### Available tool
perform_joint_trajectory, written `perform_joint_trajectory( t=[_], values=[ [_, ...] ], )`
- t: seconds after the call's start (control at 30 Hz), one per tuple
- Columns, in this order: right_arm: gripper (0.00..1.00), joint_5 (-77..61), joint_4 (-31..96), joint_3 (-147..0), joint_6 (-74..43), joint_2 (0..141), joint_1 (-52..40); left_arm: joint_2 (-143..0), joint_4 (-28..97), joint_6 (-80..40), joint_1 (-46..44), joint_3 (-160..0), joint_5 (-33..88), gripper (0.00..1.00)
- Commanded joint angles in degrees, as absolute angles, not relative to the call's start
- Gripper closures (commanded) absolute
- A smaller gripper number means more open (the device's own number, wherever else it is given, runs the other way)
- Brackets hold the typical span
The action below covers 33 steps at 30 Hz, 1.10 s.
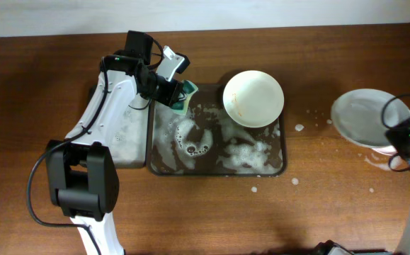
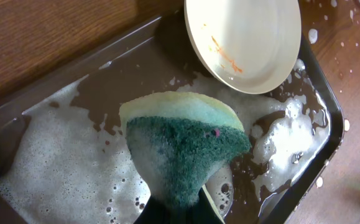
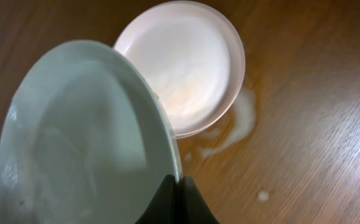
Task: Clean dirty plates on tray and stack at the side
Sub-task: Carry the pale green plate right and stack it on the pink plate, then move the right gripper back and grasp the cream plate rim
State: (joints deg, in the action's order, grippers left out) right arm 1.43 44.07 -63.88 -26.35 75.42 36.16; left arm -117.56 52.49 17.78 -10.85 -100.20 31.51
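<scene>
The second plate is tilted, so my right gripper will next lower onto the first plate point(image 1: 386, 150) point(image 3: 189, 68), level the second plate and let go of the second plate's rim. Both plates will then be stacked beside the tray.
A white plate point(image 1: 253, 98) with orange-brown streaks lies at the far right corner of the dark foamy tray point(image 1: 219, 173); the left wrist view shows this plate point(image 2: 245, 40) and the tray's rim point(image 2: 332, 106). My left gripper point(image 1: 178, 92) point(image 2: 180, 214) is shut on a green-and-yellow sponge point(image 1: 185, 97) point(image 2: 186, 146), held just above the tray's far left part. Right of the tray, my right gripper point(image 1: 391, 131) point(image 3: 178, 183) is shut on the rim of a second plate point(image 1: 366, 115) point(image 3: 80, 137), tilted over a third plate point(image 3: 189, 62) that lies on the table.
A narrower pale grey tray point(image 1: 130, 145) sits under my left arm, against the big tray's left side. Soap flecks point(image 1: 300, 127) dot the wood between the tray and the right-hand plates. A wet smear point(image 3: 245, 121) lies beside the resting plate.
</scene>
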Motion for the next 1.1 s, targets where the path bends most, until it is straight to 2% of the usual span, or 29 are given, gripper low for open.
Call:
perform_joint_trajectory(
  t=[0.0,0.27,0.5,0.57,0.63,0.73,0.8,0.87,0.97,1.03,1.07],
  values=[
    [0.96,0.6,41.1,-64.5,-27.5,80.4,43.2,-117.4,52.1,17.2,-10.7,-101.0,31.9,1.0],
    [0.96,6.1,31.6,-64.5,-22.5,92.6,46.5,-117.4,52.8,17.2,-10.7,-101.0,31.9,1.0],
    [0.96,0.7,23.5,-64.5,-21.2,101.0,46.5,-117.4,52.8,17.2,-10.7,-101.0,31.9,1.0],
    [0.81,0.2,22.3,-64.5,-21.2,101.0,46.5,-117.4,52.8,17.2,-10.7,-101.0,31.9,1.0],
    [0.57,-0.1,22.0,-64.5,-21.2,101.0,46.5,-117.4,52.6,17.2,-10.7,-101.0,31.9,1.0],
    [0.36,-7.2,22.3,-65.1,-21.2,100.7,46.5,-117.4,52.6,17.2,-10.7,-101.0,31.9,1.0],
    [0.25,-17.3,24.9,-67.3,-21.2,98.6,46.4,-117.4,52.6,17.2,-10.7,-101.0,31.9,1.0],
    [0.21,-23.6,28.4,-69.9,-21.2,95.9,45.2,-117.4,52.6,17.2,-10.7,-101.0,31.9,1.0],
    [0.16,-25.3,35.1,-72.0,-21.2,91.3,38.8,-117.4,52.8,17.2,-10.7,-101.0,31.9,1.0],
    [0.01,-24.9,38.0,-72.0,-20.1,90.1,31.6,-117.4,52.8,17.2,-10.7,-101.0,31.9,1.0],
    [0.02,-24.9,37.9,-71.9,-20.2,90.4,29.3,-117.4,52.8,17.2,-10.7,-101.0,31.9,1.0]
  ],
)
